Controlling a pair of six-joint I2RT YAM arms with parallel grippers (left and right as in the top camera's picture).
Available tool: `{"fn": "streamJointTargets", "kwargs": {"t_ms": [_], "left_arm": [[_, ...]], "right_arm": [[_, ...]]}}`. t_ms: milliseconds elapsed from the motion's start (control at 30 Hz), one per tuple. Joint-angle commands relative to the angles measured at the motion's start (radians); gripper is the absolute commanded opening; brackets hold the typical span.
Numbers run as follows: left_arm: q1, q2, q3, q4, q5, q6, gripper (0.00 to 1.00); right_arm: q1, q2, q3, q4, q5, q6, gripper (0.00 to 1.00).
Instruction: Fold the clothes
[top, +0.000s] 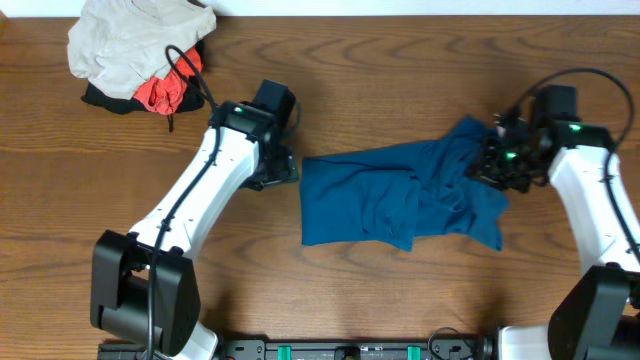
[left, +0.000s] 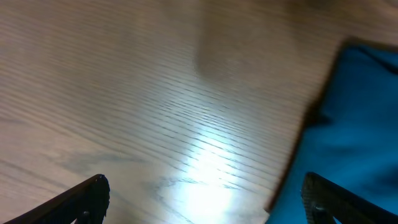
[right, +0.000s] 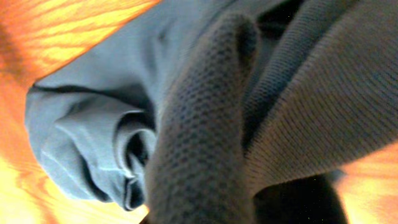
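The right gripper carries the shirt's fold to the left in the overhead view, over the shirt's flat end (top: 335, 205), next and releases it, since that end lies smooth.
A blue shirt (top: 400, 195) lies crumpled across the middle of the wooden table. My left gripper (top: 283, 172) hovers at the shirt's left edge; in the left wrist view its fingers (left: 205, 199) are wide open with bare wood between them and the blue cloth (left: 354, 137) under the right finger. My right gripper (top: 497, 160) is at the shirt's raised right end. In the right wrist view bunched cloth (right: 205, 124) fills the frame and hides the fingertips, so it appears shut on the shirt.
A pile of other clothes (top: 135, 50), beige over red and black, sits at the table's back left corner. Bare wood (top: 400, 300) lies in front of the shirt.
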Motion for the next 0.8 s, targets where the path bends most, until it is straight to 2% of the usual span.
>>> {"fn": "streamJointTargets", "kwargs": {"t_ms": [0,400,533,767], "left_arm": [[0.066,0.000,0.002,-0.009,-0.035,0.008,0.98],[0.373,0.000,0.002,-0.052,-0.022,0.009,0.98],[0.399,0.000,0.002,-0.050,0.004,0.009,0.98],[0.397,0.000,0.002,-0.049,0.004,0.009,0.98]], "right_arm": [[0.094,-0.021,0.025,0.014,0.042,0.096,0.01],[0.359,-0.021,0.028,0.101,0.067,0.244,0.01],[0.429,-0.021,0.033,0.121,0.098,0.273,0.01],[0.557,-0.021,0.057,0.126,0.261,0.330,0.01]]}}
